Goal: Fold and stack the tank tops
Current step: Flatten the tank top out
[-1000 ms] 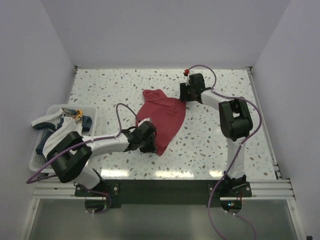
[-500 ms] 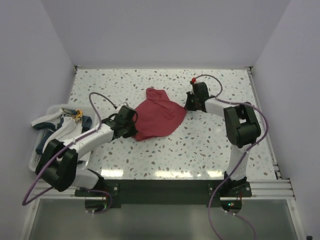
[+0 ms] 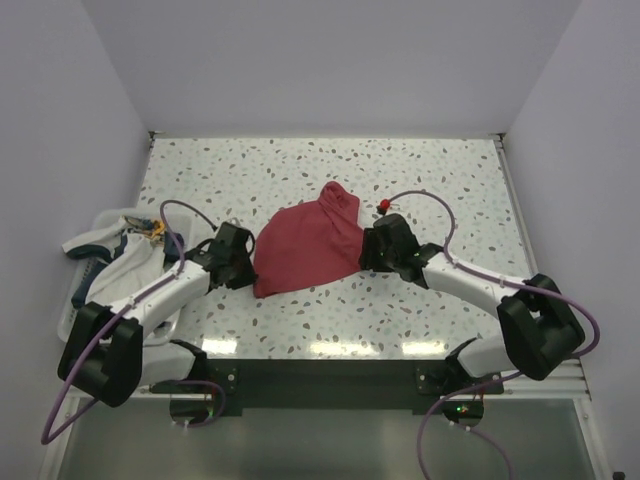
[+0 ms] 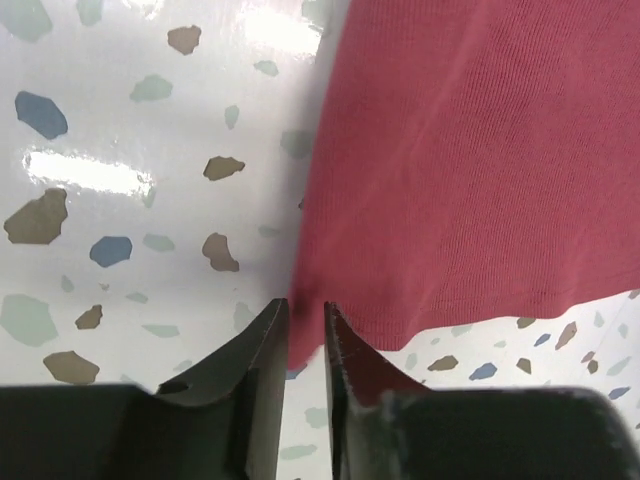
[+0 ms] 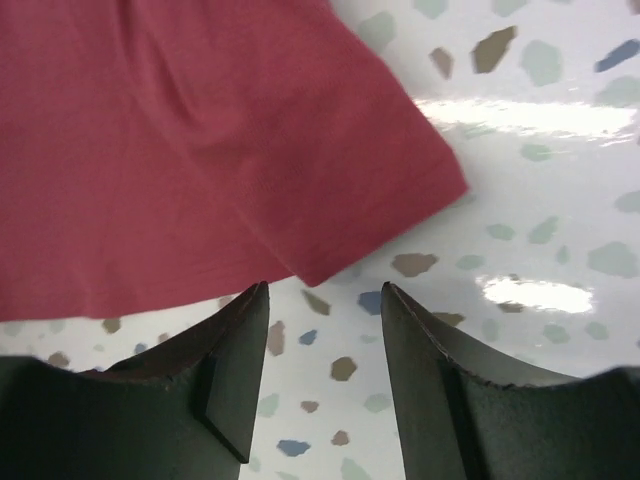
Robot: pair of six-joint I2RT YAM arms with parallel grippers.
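Observation:
I should lower my right gripper's open fingers outward around the red tank top's outer corner [image 5: 444, 188], below and beyond them.
The dark red tank top [image 3: 305, 250] lies spread on the speckled table, its narrow strap end pointing away at the far right. My left gripper [image 3: 248, 266] is at its left edge. In the left wrist view the jaws [image 4: 306, 305] stand slightly parted with a corner of the red tank top [image 4: 470, 170] loose between the tips. My right gripper [image 3: 366, 250] is at the cloth's right edge. It is open [image 5: 325, 290], with a corner of the red tank top [image 5: 200, 150] lying just ahead of the tips. The white tank top [image 3: 112, 262] with navy trim lies bunched in the basket at the left.
A white plastic basket [image 3: 78, 318] stands at the table's left edge, beside my left arm. The purple cables [image 3: 430, 200] of both arms loop above the table. White walls close in the back and both sides.
My right arm has pulled back toward the near edge, and my left arm has moved left. The red tank top came with them and now lies flatter and nearer. The right gripper moved from the far side to the cloth's right edge.

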